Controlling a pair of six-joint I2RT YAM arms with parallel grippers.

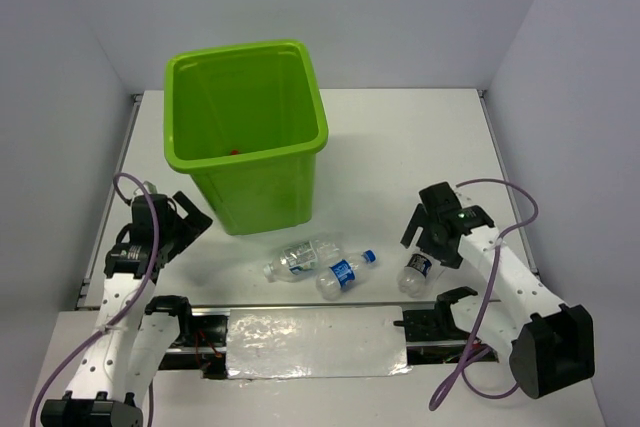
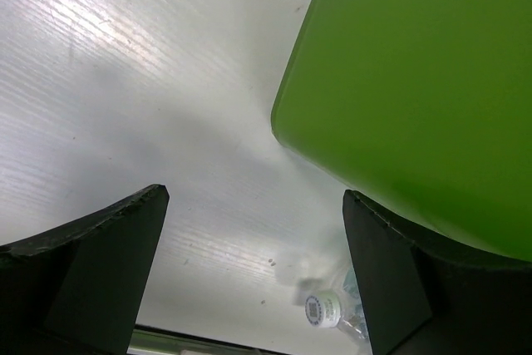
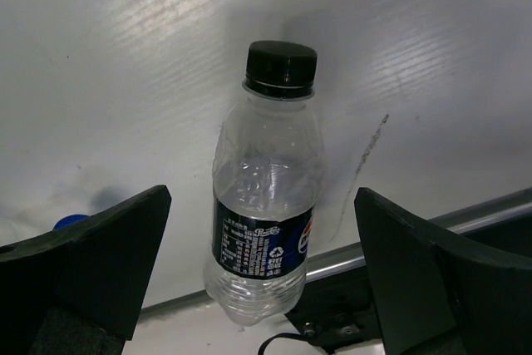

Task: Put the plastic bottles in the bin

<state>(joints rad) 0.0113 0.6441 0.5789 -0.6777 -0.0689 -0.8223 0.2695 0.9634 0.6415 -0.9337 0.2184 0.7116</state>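
Next, my right gripper lowers around the black-capped bottle's body at the dark label's cap-side edge and closes, since the bottle lies lengthwise between open fingers.
The lime-green bin stands upright at the back left of the table, and its side fills the upper right of the left wrist view. Three plastic bottles lie in front of it. One is clear with a white cap, whose cap end shows in the left wrist view. One has a blue label and blue cap. One has a black cap and dark label; it lies between my right gripper's fingers, untouched. My right gripper is open over it. My left gripper is open and empty beside the bin's left corner.
A small red thing lies inside the bin. A metal rail with a foil-covered strip runs along the near edge between the arm bases. The blue cap peeks past my right gripper's left finger. White walls close in the table.
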